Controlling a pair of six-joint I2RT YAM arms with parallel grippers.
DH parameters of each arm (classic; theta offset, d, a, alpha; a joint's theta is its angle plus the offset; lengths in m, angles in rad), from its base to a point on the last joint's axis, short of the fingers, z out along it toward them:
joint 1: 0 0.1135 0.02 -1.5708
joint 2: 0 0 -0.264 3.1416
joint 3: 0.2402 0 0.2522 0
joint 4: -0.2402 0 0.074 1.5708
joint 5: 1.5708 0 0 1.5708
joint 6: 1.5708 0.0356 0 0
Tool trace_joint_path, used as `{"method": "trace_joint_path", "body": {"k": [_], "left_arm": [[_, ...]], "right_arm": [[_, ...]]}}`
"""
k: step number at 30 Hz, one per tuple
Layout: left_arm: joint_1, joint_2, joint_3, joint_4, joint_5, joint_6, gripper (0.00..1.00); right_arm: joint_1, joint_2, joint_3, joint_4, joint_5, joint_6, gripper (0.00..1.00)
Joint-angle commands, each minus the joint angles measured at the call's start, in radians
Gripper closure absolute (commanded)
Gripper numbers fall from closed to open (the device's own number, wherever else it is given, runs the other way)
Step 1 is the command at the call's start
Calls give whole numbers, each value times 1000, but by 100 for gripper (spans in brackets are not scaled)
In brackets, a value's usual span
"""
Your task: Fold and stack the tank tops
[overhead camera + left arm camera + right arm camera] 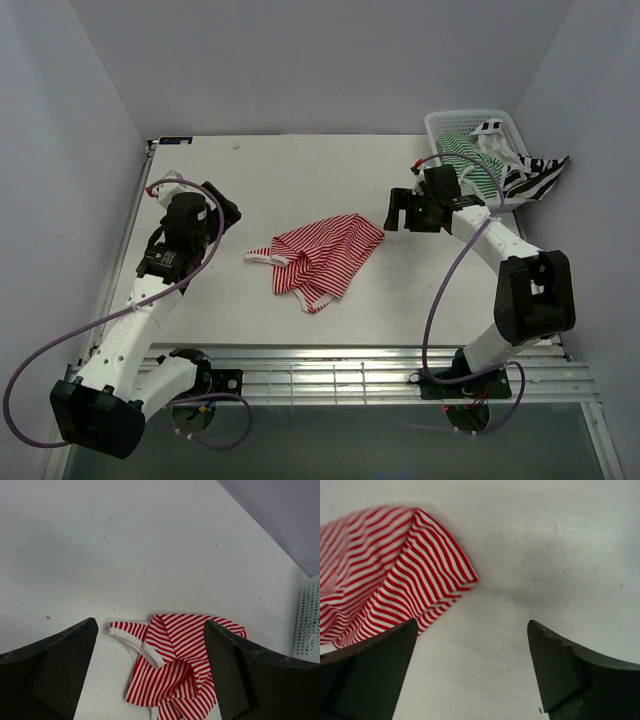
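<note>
The red top is crumpled, so my left gripper needs to go down, back and to the right in the top view, onto the red top's near corner opposite the basket [443, 122].
The red-and-white tank top [318, 256] lies crumpled in the middle of the table; it also shows in the left wrist view [175, 665] and the right wrist view [385, 575]. The green-and-white top [470, 160] lies in the white basket [443, 122], and the black-and-white top [535, 177] hangs over its right rim. My left gripper [228, 212] is open and empty, left of the red top. My right gripper [398, 212] is open and empty, just right of the red top's right corner.
The white lattice basket stands at the table's back right corner; its side shows in the left wrist view [310, 620]. Grey walls enclose the table on three sides. A metal rail [330, 378] runs along the near edge.
</note>
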Motion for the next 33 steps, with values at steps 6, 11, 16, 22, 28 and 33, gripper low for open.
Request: {"method": "trace_joint_path", "body": {"k": [6,11,16,22,28,33], "left_arm": [[-1,7,-133,-114,254,-44,2],[-15,-21,-250,-95,466,-56,2],[-77,-20,-388,4,569,-114,2],[-204,95,-398,99,543,-96,2],[-249,213,-370,126,423,-88,3],[-249,276,-356,159,359,-90,6]], "right_arm": [[185,-220,-106,-32,128,-2,10],[432,-246,-196,-31,215,93,10],[546,-242,-288,66,225,265,10],[558,-179,-324,160,194,317,10],[558,-121,-324,189,137,328,10],[563,-89,-327,216,119,342,8]]}}
